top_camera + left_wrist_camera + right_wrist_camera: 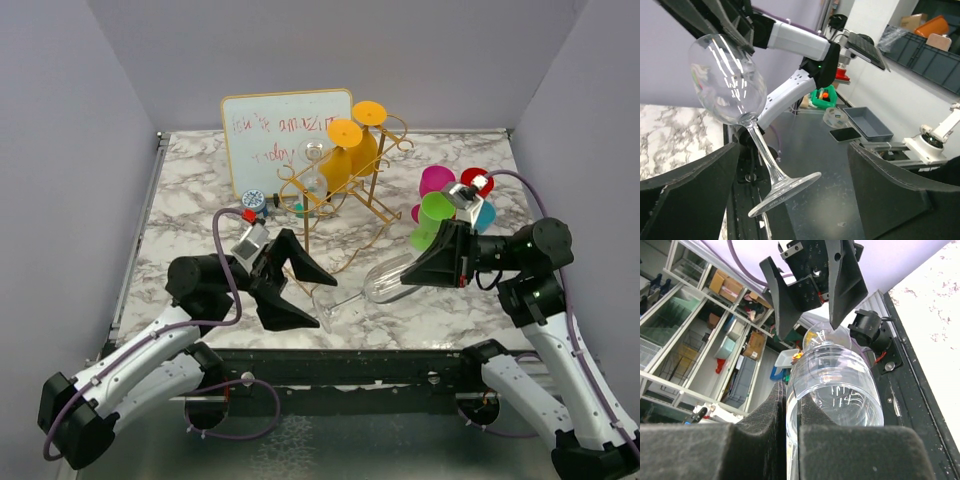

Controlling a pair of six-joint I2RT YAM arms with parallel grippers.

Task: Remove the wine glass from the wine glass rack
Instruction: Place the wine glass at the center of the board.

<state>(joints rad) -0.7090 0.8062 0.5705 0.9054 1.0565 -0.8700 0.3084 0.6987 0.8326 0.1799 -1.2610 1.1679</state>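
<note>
My right gripper next needs to tilt its fingers down to bring the sideways glass upright, then lower and release it, since bare marble [428,294] beside the green cup lies below.
A clear wine glass [385,278] lies on its side in the air over the table's front edge, away from the gold wire wine glass rack [372,205]. My right gripper [408,280] is shut on the wall of its bowl at the rim; in the right wrist view the two pads [775,412] pinch the glass [840,390] wall. My left gripper [315,298] stands open around the stem and foot. In the left wrist view the foot [785,192] hangs between the wide-apart fingers [890,195], touching neither.
Two yellow glasses [345,150] and a clear one [316,165] hang on the rack. Behind it stands a whiteboard [285,140]. Several coloured cups [440,205] stand side by side at the right. A small blue and white item [252,203] sits left of the rack.
</note>
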